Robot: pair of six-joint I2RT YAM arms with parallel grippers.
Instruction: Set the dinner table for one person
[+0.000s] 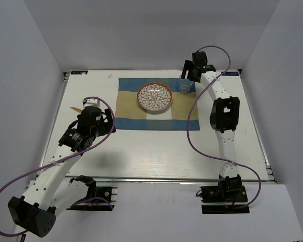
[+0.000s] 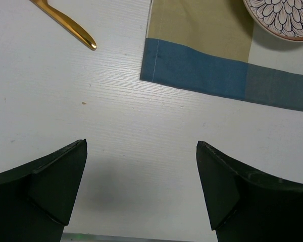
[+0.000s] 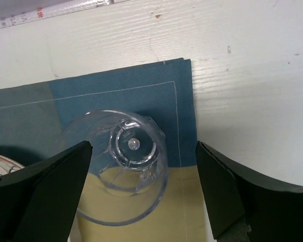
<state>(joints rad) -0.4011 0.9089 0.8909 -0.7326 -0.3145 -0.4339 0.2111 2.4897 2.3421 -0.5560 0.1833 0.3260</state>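
The left gripper swings to the left in the top view next, turning and going down onto the gold utensil handle point(image 2: 74, 30), because that lies below on that side.
On the white dinner table point(image 1: 156, 151) lies a blue-and-beige placemat point(image 1: 131, 107) with a patterned plate point(image 1: 154, 97) in its middle. A clear glass point(image 3: 123, 166) stands upright on the mat's far right corner point(image 1: 184, 87). My right gripper point(image 3: 144, 145) hangs open over it, fingers on either side and apart from the glass, which sits nearer the left finger. In the top view the right gripper point(image 1: 186, 79) is at the back right. My left gripper point(image 2: 141, 142) is open and empty above bare table, just off the mat's near left corner point(image 1: 97, 112).
A gold utensil handle point(image 2: 70, 27) lies on the table left of the placemat point(image 1: 77, 109), beyond my left gripper. White walls enclose the table on three sides. A metal rail point(image 1: 156, 178) runs along the near edge.
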